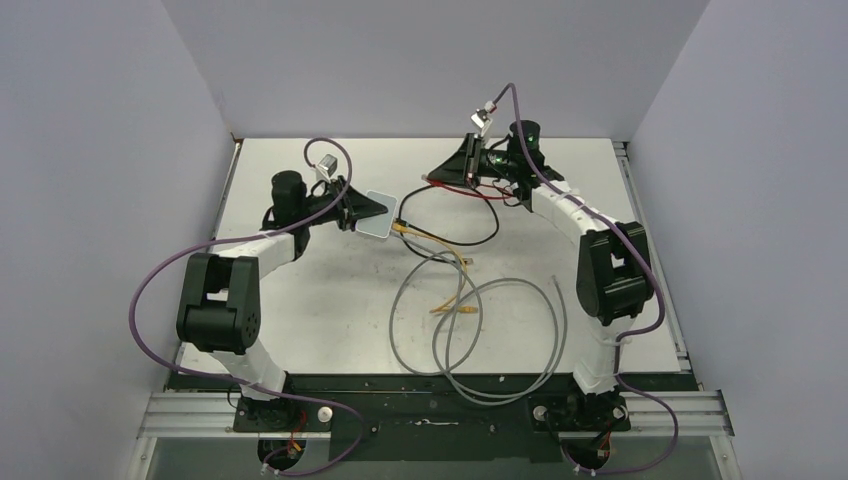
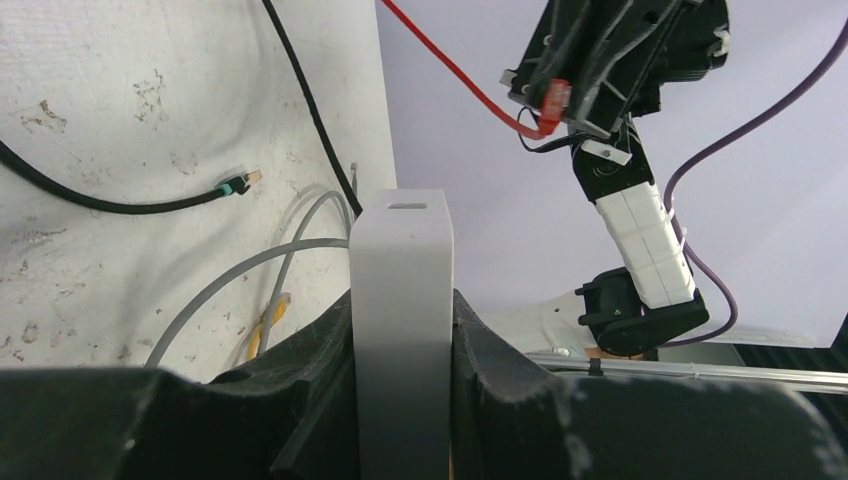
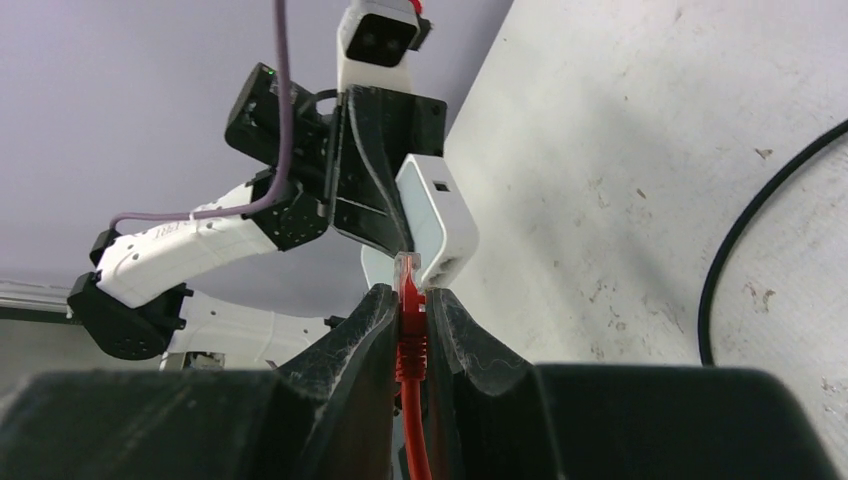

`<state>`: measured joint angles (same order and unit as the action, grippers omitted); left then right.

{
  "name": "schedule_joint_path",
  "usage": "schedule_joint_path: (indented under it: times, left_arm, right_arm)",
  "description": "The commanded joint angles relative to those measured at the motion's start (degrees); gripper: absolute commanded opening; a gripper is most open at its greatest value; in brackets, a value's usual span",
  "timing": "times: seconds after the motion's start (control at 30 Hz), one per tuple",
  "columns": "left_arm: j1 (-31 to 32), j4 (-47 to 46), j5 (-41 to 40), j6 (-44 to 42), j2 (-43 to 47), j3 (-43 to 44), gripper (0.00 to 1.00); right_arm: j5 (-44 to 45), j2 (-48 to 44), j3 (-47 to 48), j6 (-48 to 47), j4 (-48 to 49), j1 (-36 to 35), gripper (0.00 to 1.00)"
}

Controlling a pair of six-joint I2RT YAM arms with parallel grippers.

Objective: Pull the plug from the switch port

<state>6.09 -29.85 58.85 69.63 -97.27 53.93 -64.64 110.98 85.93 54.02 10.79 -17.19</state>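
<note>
The robot's right gripper needs to move away from the switch [image 1: 380,226] next and down to the bare tabletop beside the black loop to release the plug, because the plug's tip hangs free.
My left gripper [image 1: 372,209] is shut on the switch [image 1: 380,226], a flat light-grey box held on edge between the fingers in the left wrist view [image 2: 402,290]. My right gripper [image 1: 437,175] is shut on a red plug [image 3: 410,325], whose red cable [image 1: 462,193] trails behind it. The plug's clear tip sticks out past the fingertips. It is out of the switch: in the left wrist view the plug [image 2: 556,100] hangs in the right gripper well away from the box. In the right wrist view the switch [image 3: 438,222] shows just beyond the plug tip.
A yellow-tipped cable end [image 1: 401,228] lies at the switch's near edge. A black cable [image 1: 478,237] loops between the grippers, its teal-booted plug [image 2: 237,183] loose on the table. Grey cable loops [image 1: 500,340] and yellow plugs [image 1: 455,308] lie in the middle.
</note>
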Motion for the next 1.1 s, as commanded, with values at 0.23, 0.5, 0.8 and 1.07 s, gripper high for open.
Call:
schedule_joint_path:
  times: [0.23, 0.5, 0.8, 1.07]
  left_arm:
    - [1.7, -2.5, -0.1, -0.3, 1.0, -1.3, 0.0]
    - [2.7, -3.1, -0.6, 0.8, 0.4, -2.2, 0.0]
    - [3.5, -4.7, -0.7, 2.2, 0.7, -4.3, 0.0]
    - [3.6, -6.5, -0.3, 3.5, 1.1, -4.7, 0.0]
  right_arm:
    - [-0.1, -6.1, 1.4, 13.0, 21.4, 0.9, 0.05]
    - [1.6, -5.7, 0.1, 6.9, 16.2, 2.6, 0.05]
    - [6.2, -0.1, 11.6, -18.6, -15.6, 4.5, 0.05]
    - [9.1, 6.4, 17.5, -26.3, -25.8, 9.1, 0.05]
